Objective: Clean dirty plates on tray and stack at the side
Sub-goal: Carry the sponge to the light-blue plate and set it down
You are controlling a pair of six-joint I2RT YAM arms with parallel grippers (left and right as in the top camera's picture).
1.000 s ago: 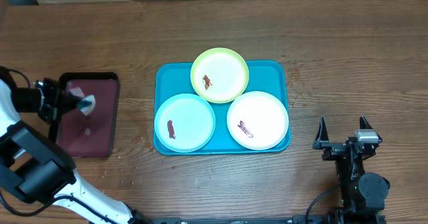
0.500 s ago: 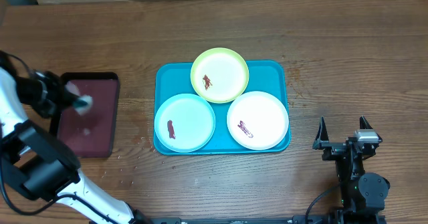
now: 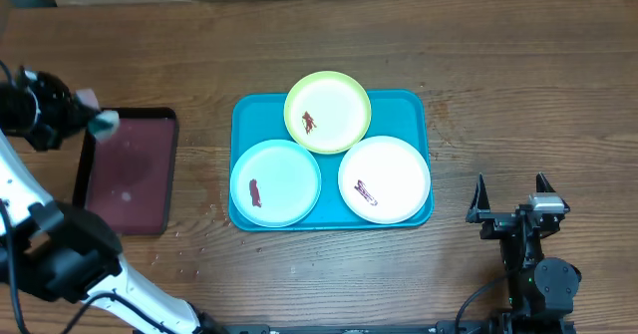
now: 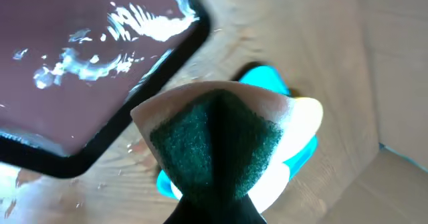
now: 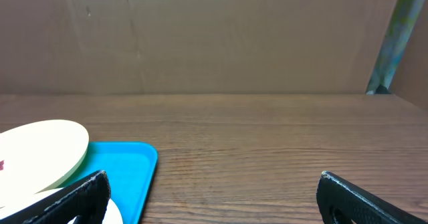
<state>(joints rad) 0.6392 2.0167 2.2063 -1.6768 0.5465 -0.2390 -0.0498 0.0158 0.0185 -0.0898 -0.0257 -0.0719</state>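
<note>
My left gripper should next pass the maroon tray and lower onto the light blue plate (image 3: 275,182), which is below it and to its right in the overhead view.
Three plates lie on the teal tray (image 3: 407,103): a yellow-green plate (image 3: 327,112) at the back, a light blue plate (image 3: 275,182) front left and a white plate (image 3: 385,179) front right. Each carries a small red-brown smear. My left gripper (image 3: 92,123) hangs over the back left corner of the maroon tray, shut on a folded green sponge (image 3: 104,122). The left wrist view shows that sponge (image 4: 214,140) pinched between the jaws. My right gripper (image 3: 511,196) rests open on the table right of the teal tray, and its wrist view shows the tray's corner (image 5: 130,167) and the yellow-green plate (image 5: 40,150).
A dark maroon tray (image 3: 128,172) with a black rim lies left of the teal tray; its wet surface (image 4: 80,57) glistens with water. Bare wooden table (image 3: 518,85) surrounds both trays. A cardboard wall (image 5: 214,37) stands behind the table.
My left gripper has lifted the sponge off the maroon tray and carried it up and toward that tray's back left corner. The right arm and the plates have not moved.
</note>
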